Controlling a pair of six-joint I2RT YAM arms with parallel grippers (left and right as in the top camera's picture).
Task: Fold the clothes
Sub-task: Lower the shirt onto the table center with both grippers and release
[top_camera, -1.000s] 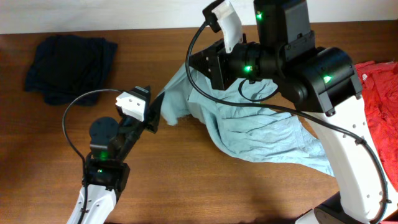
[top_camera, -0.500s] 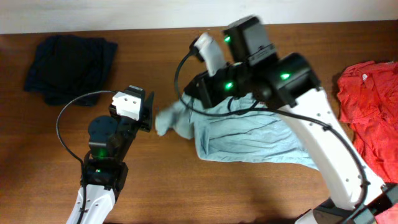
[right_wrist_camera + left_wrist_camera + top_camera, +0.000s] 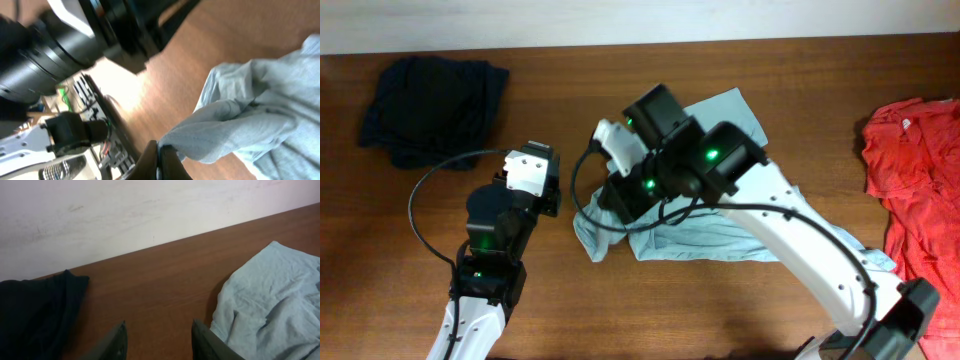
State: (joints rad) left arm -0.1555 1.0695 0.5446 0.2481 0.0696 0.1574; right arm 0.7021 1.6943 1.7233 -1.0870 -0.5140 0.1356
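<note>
My right gripper draws back next and releases the T-shirt's fold over the bare wood by the T-shirt's near edge [image 3: 610,292], since that clear part of the wood lies back from the gripper.
The clothes lie on the brown table [image 3: 650,310]. A pale grey-teal T-shirt [image 3: 720,235] is bunched in the middle, one corner [image 3: 720,105] flat towards the back. My right gripper [image 3: 160,155] is shut on a fold of this T-shirt [image 3: 250,115] and lifts it off the wood; in the overhead view the right arm [image 3: 720,160] hides the grip. My left gripper [image 3: 160,342] stands open over bare wood with nothing between its fingers [image 3: 117,340], just left of the T-shirt's edge [image 3: 270,300].
A dark navy garment [image 3: 430,105] lies heaped at the back left and also shows in the left wrist view [image 3: 30,310]. A red shirt [image 3: 910,170] is spread at the right edge. A white wall [image 3: 150,215] rises behind the table.
My right arm swung from the back towards the front left, pulling the T-shirt's held fold with it. The cloth now lies more bunched, its back corner uncovered. The left arm barely moved.
</note>
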